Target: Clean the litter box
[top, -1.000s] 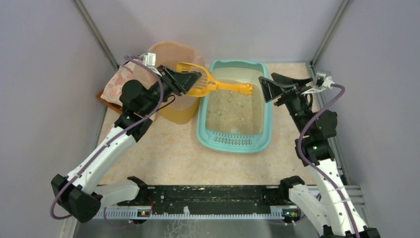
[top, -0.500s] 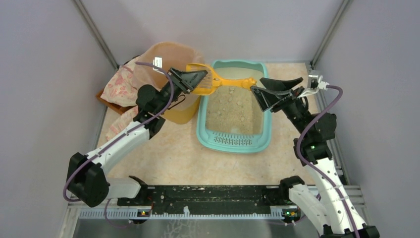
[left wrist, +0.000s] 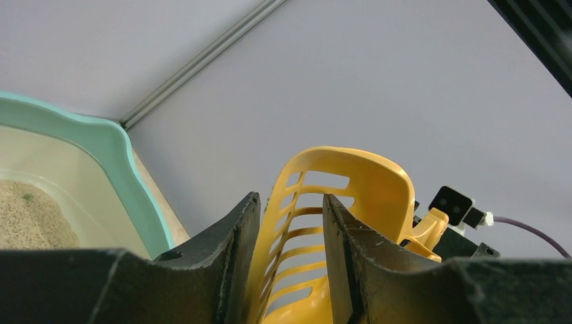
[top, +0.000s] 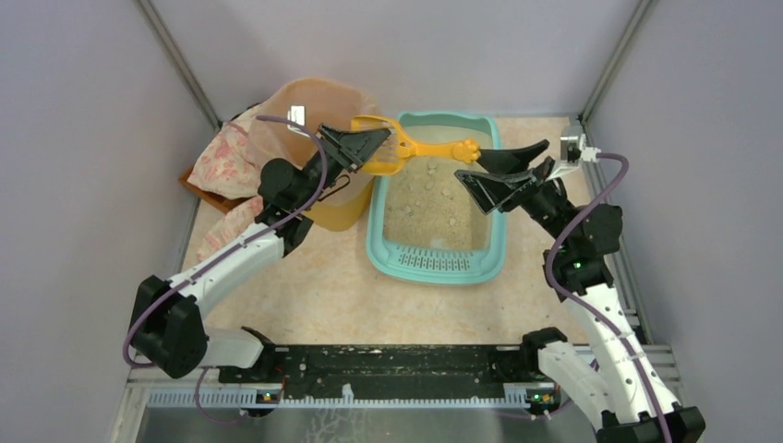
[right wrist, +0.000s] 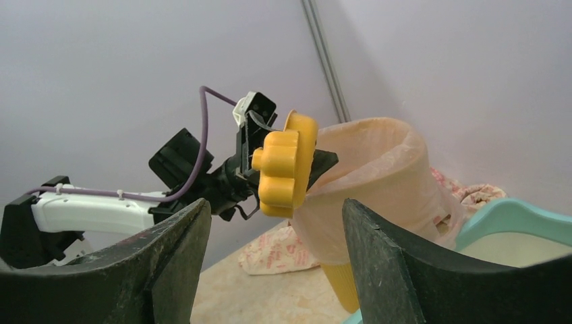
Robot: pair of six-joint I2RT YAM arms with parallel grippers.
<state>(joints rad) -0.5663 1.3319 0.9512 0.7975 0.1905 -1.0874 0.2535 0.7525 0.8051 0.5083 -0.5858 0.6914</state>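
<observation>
The scoop's handle is still ahead of my right gripper's open fingers. My right gripper will move next toward the left gripper, past the paw-shaped end and onto the scoop's handle.
The teal litter box [top: 377, 226] lies at the table's middle back with beige litter inside; its rim also shows in the left wrist view [left wrist: 131, 169] and the right wrist view [right wrist: 512, 214]. My left gripper [top: 372, 149] is shut on the slotted head of a yellow scoop [left wrist: 351, 179], held in the air between the bin and the box. The scoop's paw-shaped handle end [top: 466, 148] points right. My right gripper [top: 471, 167] is open just below and beside that handle end [right wrist: 283, 165], not touching it.
A round yellow bin with a peach bag liner [top: 309, 106] stands left of the box, directly behind the left gripper. A crumpled patterned cloth [top: 220, 159] lies by the left wall. Purple walls enclose the table on three sides.
The left gripper has swung the scoop so that its handle end rose and shifted right. The right gripper has moved left and come level with the handle end, still open.
</observation>
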